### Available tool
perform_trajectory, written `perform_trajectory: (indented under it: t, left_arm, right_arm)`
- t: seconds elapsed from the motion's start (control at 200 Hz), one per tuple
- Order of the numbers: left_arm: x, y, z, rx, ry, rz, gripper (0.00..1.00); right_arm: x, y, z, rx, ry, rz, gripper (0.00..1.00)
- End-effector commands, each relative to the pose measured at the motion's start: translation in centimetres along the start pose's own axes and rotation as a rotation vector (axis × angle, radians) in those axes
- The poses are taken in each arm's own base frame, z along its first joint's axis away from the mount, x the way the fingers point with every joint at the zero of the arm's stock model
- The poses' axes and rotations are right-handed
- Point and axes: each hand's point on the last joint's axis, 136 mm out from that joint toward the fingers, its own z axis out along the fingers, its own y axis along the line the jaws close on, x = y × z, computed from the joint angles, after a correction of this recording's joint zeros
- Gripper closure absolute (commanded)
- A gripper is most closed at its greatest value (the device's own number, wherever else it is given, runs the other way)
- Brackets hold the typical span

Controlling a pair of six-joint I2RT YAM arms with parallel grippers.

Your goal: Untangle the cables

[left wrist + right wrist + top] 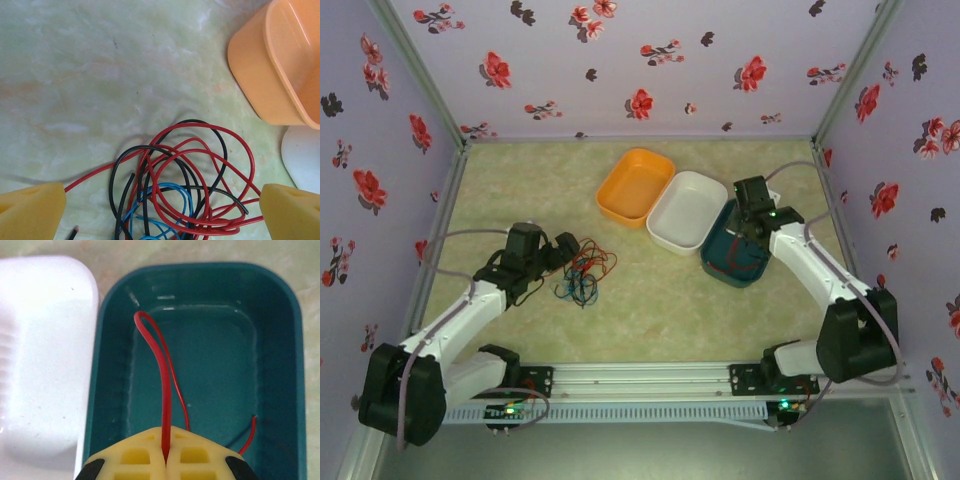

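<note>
I will move my right gripper down toward the bottom of the teal tray and let go of the red cable there, because the red cable [164, 385] already loops down inside the tray's sides.
A tangle of red, black and blue cables [185, 185] lies on the table mat, seen from above as a small heap [585, 272] left of centre. My left gripper [162, 212] hovers over it, open, with its yellow fingertips [30, 210] spread to either side of the heap and nothing between them. My right gripper [166, 460] is shut on a single red cable [164, 385], which loops down into the teal tray [285, 300]. That gripper [748, 222] hangs over the teal tray [718, 270].
An orange tray [636, 186] and a white tray [688, 210] stand in a row with the teal one, right of the tangle. The orange tray [272, 60] sits close beyond the left gripper. Flowered walls enclose the table on three sides.
</note>
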Motion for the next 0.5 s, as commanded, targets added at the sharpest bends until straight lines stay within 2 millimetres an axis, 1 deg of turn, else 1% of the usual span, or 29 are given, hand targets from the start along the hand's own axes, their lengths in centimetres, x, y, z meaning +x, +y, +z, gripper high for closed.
perform_trajectory:
  t: [0.0,0.21,0.355,0.495]
  left_arm:
    - [-0.7,-0.2,-0.8,-0.008,-0.029,0.026,0.0]
    - [-0.5,0.1,-0.9,-0.012,-0.027,0.027,0.0]
    - [-0.3,0.3,-0.8,-0.015,-0.024,0.025,0.0]
    - [-0.2,0.4,-0.8,-0.017,-0.022,0.025,0.0]
  right_arm:
    - [1.5,-0.4,2.0,0.014,0.064,0.012,1.0]
    - [2.8,-1.5,4.3,0.081,0.129,-0.025,1.0]
    - [2.5,-2.5,5.5,0.141,0.131,-0.06,1.0]
    - [2.0,-2.8,6.3,0.182,0.128,-0.096,1.0]
